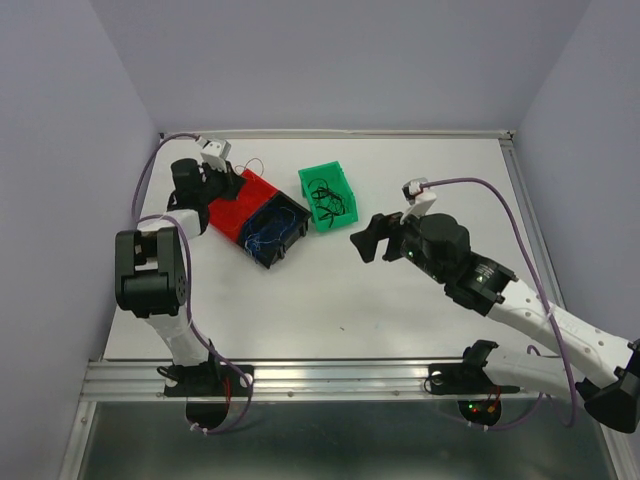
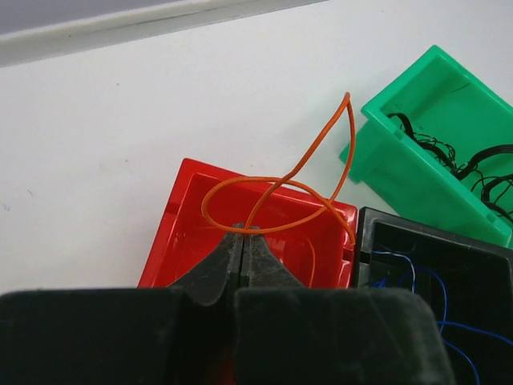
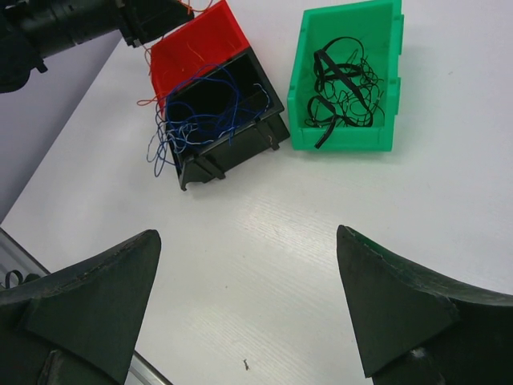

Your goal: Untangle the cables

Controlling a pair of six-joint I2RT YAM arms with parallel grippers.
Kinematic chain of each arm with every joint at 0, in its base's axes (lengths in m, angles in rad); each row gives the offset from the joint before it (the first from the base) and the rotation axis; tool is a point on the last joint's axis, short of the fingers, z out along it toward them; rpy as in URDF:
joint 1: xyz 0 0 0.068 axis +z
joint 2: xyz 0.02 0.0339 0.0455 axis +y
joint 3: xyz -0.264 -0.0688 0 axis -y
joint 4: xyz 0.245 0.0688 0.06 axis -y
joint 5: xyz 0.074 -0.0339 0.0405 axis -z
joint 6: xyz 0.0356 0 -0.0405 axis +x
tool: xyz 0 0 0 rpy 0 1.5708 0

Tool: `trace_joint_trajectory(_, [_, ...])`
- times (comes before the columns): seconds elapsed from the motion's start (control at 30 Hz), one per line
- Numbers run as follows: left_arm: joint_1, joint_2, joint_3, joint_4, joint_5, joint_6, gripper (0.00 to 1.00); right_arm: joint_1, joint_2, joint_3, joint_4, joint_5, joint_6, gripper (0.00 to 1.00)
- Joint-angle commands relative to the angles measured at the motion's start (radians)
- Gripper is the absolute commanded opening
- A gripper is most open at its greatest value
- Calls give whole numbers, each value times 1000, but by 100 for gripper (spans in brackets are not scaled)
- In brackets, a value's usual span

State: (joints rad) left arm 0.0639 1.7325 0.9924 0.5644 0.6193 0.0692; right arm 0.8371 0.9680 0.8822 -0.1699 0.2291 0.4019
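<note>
The loop of the thin red-orange cable is still hanging above the red bin [image 2: 180, 233], so the left gripper will go down between the red bin's sides next and then open.
My left gripper [image 2: 243, 233] is shut on a thin red-orange cable [image 2: 347, 98] right at its fingertips. The cable loops above the red bin [image 2: 180, 233] and rises towards the green bin [image 2: 401, 168]. In the top view that gripper [image 1: 228, 186] sits at the red bin's far-left end. Blue cables [image 3: 200, 120] are clumped in the black bin [image 3: 268, 104], and some strands spill over its left edge. Black cables [image 3: 345, 88] lie in the green bin [image 3: 345, 140]. My right gripper [image 3: 247, 233] is open over bare table with nothing between its fingers, short of the bins.
The red bin [image 1: 245, 205] and black bin [image 1: 272, 232] touch side by side at the table's back left, and the green bin [image 1: 328, 195] stands just right of them. The right gripper [image 1: 368, 240] is near the middle. A metal rail [image 1: 340, 378] lines the near edge.
</note>
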Motion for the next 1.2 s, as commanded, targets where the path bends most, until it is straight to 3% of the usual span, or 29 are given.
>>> trace_joint_trajectory(0.0, [17,-8,-9,88,-12,-34,0,-6,-29,-35,55,21,11,95])
trace_joint_trajectory(0.17, [19,-24,9,-41,-66,46,0,-6,-41,-42,59,16,18,95])
trace_joint_trajectory(0.37, [19,56,138,-433,-101,256,0,-6,-52,-49,59,18,21,96])
trace_joint_trajectory(0.57, [-4,97,199,-563,-168,382,0,-4,-43,-46,60,16,25,95])
trace_joint_trajectory(0.83, [-131,240,366,-727,-340,405,0,-4,-38,-55,60,27,29,96])
trace_joint_trajectory(1.0, [-142,228,400,-735,-385,397,22,-4,-35,-61,61,36,31,95])
trace_joint_trajectory(1.03, [-142,216,396,-735,-397,399,30,-4,-34,-61,60,35,32,95])
trace_joint_trajectory(1.17, [-141,145,382,-741,-420,414,43,-4,-35,-63,60,30,34,95])
